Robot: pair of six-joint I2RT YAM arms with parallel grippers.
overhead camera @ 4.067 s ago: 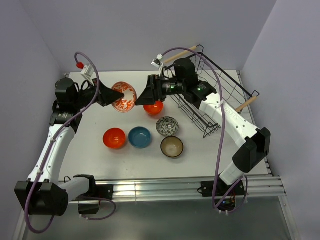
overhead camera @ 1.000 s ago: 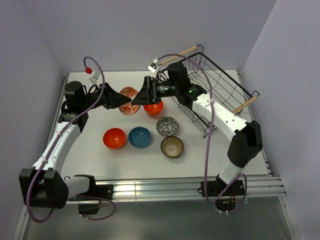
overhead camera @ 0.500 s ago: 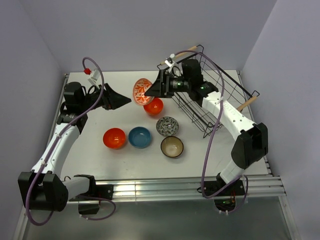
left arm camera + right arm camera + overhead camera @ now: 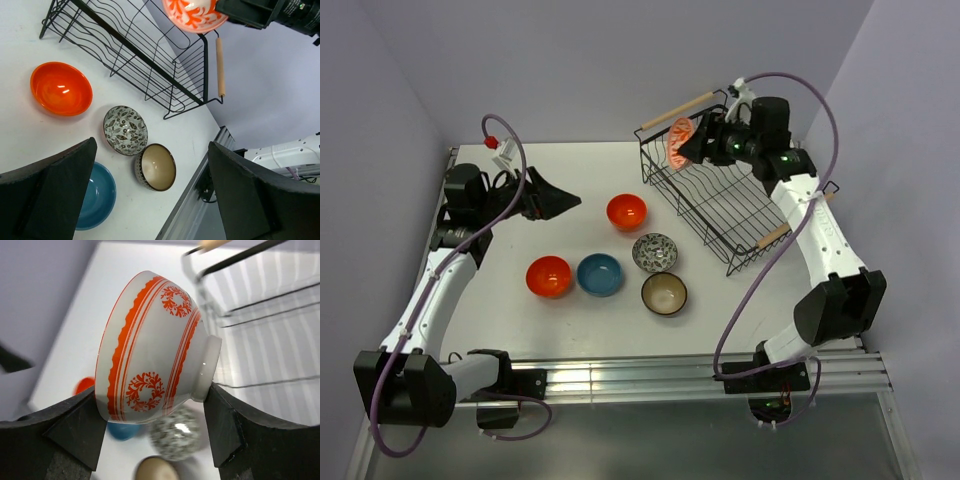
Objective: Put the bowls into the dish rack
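Observation:
My right gripper is still short of the empty wires at the rack's far end, so next it needs to move the sideways bowl outward and lower it onto them before letting go.
My right gripper is shut on the orange-and-white patterned bowl, holding it on its side above the far left corner of the black wire dish rack. In the right wrist view the bowl is clamped rim to foot between both fingers. My left gripper hangs open and empty over the table's left part. On the table sit two orange bowls, a blue bowl, a grey-and-white bowl and a brown bowl. No bowl lies inside the rack.
The rack has light wooden handles and sits at the back right, close to the wall. The left wrist view shows the table's metal front rail just past the brown bowl.
The right gripper has carried the patterned bowl from between the two grippers rightward and up to the rack. The left gripper has let go, opened wide and stayed at the left.

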